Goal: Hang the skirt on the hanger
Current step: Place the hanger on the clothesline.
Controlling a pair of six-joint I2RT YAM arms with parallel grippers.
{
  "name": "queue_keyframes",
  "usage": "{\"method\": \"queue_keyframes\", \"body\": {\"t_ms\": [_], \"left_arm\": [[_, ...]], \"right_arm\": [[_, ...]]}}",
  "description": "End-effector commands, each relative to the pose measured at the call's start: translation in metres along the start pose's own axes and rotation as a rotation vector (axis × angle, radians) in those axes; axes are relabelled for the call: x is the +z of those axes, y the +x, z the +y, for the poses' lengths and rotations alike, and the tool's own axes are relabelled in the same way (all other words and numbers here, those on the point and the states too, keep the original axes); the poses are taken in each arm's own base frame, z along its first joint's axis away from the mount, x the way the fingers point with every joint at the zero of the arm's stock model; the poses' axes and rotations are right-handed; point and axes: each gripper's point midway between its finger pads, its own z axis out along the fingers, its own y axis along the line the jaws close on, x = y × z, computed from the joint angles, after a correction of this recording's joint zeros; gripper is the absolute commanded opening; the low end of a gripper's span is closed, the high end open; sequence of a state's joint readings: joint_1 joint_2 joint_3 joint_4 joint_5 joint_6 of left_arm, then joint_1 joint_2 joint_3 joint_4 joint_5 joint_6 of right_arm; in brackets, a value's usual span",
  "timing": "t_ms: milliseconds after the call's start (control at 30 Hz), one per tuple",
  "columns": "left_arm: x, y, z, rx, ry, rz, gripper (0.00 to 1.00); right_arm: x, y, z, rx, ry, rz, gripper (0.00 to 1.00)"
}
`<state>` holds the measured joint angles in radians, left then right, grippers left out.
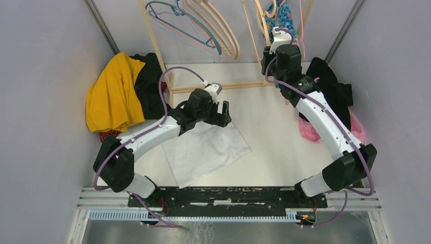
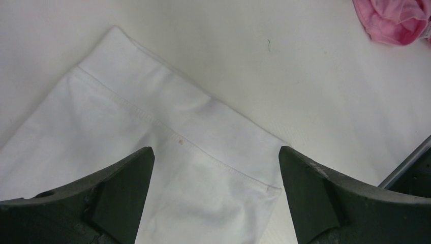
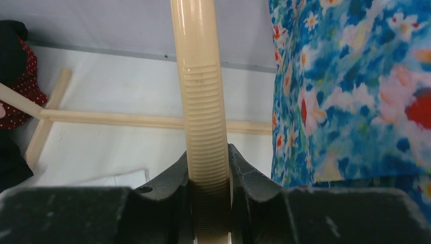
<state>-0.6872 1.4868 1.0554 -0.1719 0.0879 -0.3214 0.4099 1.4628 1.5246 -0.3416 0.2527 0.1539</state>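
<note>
My right gripper is inward of the floral garment at the rack. It will move outward next to the space beside the garment and release the ribbed arm there.
The white skirt lies flat on the table, its stitched waistband toward the table's middle. My left gripper hovers just over that waistband edge, open wide, with nothing between its fingers. In the left wrist view the skirt fills the gap between the jaws. At the back of the table my right gripper is raised to the clothes rack. It is shut on the ribbed cream arm of a hanger, which stands upright between its jaws.
A wooden rack with several other hangers stands at the back. A floral garment hangs right beside the held hanger. Yellow and black clothes lie back left. Black and pink clothes lie at the right.
</note>
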Motion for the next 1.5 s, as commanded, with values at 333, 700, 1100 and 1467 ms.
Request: {"method": "queue_keyframes", "body": {"t_ms": [333, 700, 1100, 1467], "left_arm": [[-0.009, -0.011, -0.007, -0.002, -0.002, -0.006, 0.99], [-0.001, -0.012, -0.007, 0.009, -0.019, 0.015, 0.99], [0.005, -0.015, -0.017, 0.019, -0.017, 0.024, 1.0], [-0.001, -0.014, -0.022, 0.022, -0.019, 0.014, 1.0]], "right_arm": [[0.051, -0.098, 0.005, 0.128, -0.081, -0.316, 0.01], [0.078, -0.109, -0.013, 0.212, -0.134, -0.338, 0.01], [0.103, -0.105, -0.006, 0.23, -0.278, -0.257, 0.01], [0.098, -0.067, 0.006, 0.231, -0.347, -0.108, 0.28]]}}
